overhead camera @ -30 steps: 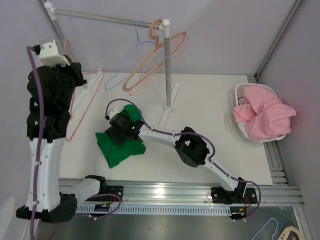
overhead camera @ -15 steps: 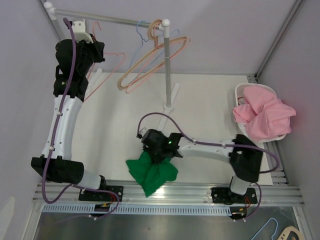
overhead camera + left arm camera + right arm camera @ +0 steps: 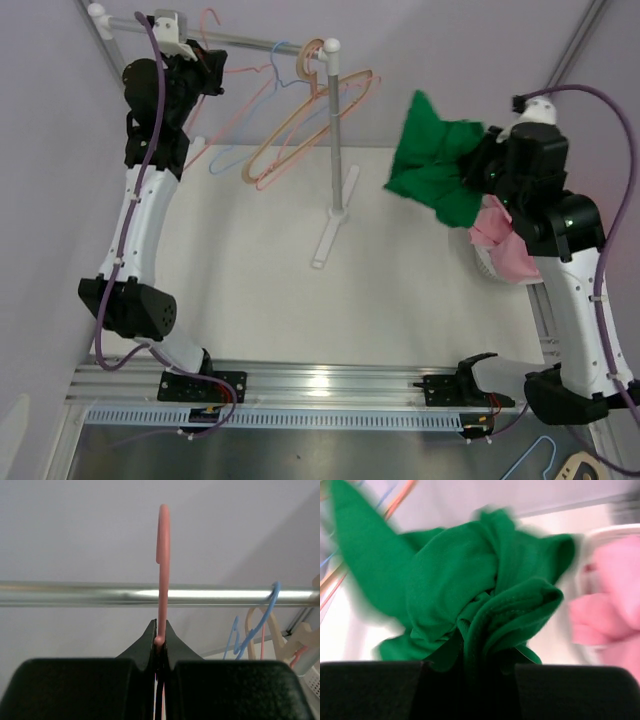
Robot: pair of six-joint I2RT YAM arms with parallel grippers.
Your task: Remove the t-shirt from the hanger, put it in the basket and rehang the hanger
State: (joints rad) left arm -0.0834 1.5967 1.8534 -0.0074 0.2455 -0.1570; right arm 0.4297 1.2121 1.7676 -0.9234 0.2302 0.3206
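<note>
My right gripper goes to the right in the top view, over the basket's pink cloth (image 3: 511,250), next. It releases the t-shirt (image 3: 432,165) there, as the shirt still hangs beside the basket.
The green t-shirt (image 3: 432,165) hangs bunched in the air at the right, off any hanger, beside the basket. My right gripper (image 3: 480,165) is shut on it. In the right wrist view the cloth (image 3: 460,580) fills the space between the jaws of that gripper (image 3: 470,675). My left gripper (image 3: 203,58) is raised to the metal rail (image 3: 250,41) at the back left and is shut on the pink hanger (image 3: 212,18). In the left wrist view the hanger's hook (image 3: 163,555) rises from the left gripper (image 3: 160,636) and crosses in front of the rail (image 3: 75,594).
A white basket (image 3: 483,262) with pink cloth (image 3: 500,240) sits at the right, partly behind my right arm. A blue hanger (image 3: 275,62) and wooden hangers (image 3: 300,135) hang on the rail by the stand's pole (image 3: 335,150). The stand's foot (image 3: 330,235) rests mid-table.
My right arm has swung the green t-shirt from the table's front up to the right by the basket. My left arm has moved the pink hanger back and to the right, toward the rail.
</note>
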